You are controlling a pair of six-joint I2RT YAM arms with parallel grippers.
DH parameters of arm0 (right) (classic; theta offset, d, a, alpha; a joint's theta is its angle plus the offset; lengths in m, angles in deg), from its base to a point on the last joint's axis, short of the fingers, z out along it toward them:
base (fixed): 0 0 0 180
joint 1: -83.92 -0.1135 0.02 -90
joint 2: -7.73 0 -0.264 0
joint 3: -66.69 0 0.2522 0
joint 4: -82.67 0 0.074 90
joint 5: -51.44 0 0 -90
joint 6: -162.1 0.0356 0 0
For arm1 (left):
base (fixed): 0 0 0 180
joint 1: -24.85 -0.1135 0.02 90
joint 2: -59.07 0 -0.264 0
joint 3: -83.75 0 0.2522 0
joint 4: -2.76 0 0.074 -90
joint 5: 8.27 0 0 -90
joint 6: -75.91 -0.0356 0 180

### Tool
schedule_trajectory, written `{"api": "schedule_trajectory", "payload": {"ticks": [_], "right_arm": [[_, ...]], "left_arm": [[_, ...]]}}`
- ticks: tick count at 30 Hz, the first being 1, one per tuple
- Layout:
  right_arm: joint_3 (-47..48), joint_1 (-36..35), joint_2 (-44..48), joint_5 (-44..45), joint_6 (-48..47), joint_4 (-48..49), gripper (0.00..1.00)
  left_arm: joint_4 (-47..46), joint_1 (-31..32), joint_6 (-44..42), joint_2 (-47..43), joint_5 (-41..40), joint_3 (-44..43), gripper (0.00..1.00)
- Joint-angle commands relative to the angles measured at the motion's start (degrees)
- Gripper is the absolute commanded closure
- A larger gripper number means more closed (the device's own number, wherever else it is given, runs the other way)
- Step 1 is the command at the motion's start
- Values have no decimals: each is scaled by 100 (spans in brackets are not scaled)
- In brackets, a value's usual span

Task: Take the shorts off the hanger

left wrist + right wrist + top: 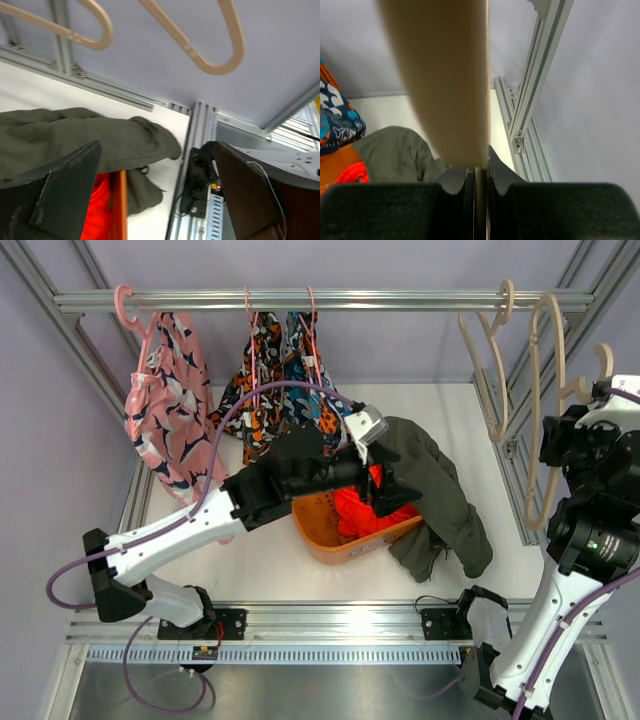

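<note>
I should next carry the beige hanger outward with my right gripper, hook it on the bar's empty end (572, 302) and let go of it, since that end of the bar is outward and bare.
Pink printed shorts (165, 400) hang on a pink hanger at the rail's left. Blue-and-orange printed shorts (280, 380) hang on two pink hangers at the middle. Orange-red shorts (358, 512) lie in an orange basket (325, 535). Olive green shorts (440, 495) drape over its right side onto the table. My left gripper (385, 478) is open and empty above the basket; its wrist view (156, 150) shows the olive shorts (75, 135) and the orange-red shorts (102, 207) below. My right gripper (479, 172) is shut on a bare beige hanger (445, 75), which also shows in the top view (546, 400) at the right.
Another bare beige hanger (487, 350) hangs on the rail (400, 300) at the right. Aluminium frame posts stand at both sides and along the front edge (330, 620). The printed shorts also show at the right wrist view's left edge (335, 115).
</note>
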Motion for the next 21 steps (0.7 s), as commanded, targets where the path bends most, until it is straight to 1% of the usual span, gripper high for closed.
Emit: {"api": "schedule_trajectory", "payload": {"ticks": [1,5,9,11,13,14,15,16,17,18,20,21], "right_arm": [[-306,33,180,-21,-233,-310,100],[-456,24,181,-12,-216,-485,100],[-404,33,-91,50,-259,-617,100],[-272,33,-442,-29,-347,-644,100],[61,33,-933,-117,-426,-653,100],[254,24,-1188,-222,-496,-792,100],[734,33,-1677,-284,-532,-872,100],[1009,33,-1935,-363,-567,-986,100],[1298,33,-2224,-468,-593,-1265,100],[1919,33,-2775,-486,-611,-1407,100],[2564,33,-3297,-574,-742,-1880,100],[3106,33,-3717,-592,-795,-1996,100]], "left_arm": [[22,-31,-492,-425,-781,421,1],[136,-31,-606,-1022,-1090,791,1],[171,-40,-607,-1506,-1318,1229,1],[136,-40,-580,-1682,-1398,1353,1],[92,-31,-545,-1928,-1467,1512,1],[75,-40,-536,-1990,-1555,1538,1],[57,-31,-519,-2095,-1573,1599,1],[66,-40,-510,-2140,-1573,1617,1],[74,-40,-492,-2175,-1573,1635,1],[92,-40,-475,-2210,-1599,1644,1],[171,-31,-431,-2280,-1600,1661,1],[180,-40,-413,-2307,-1608,1688,1]]}}
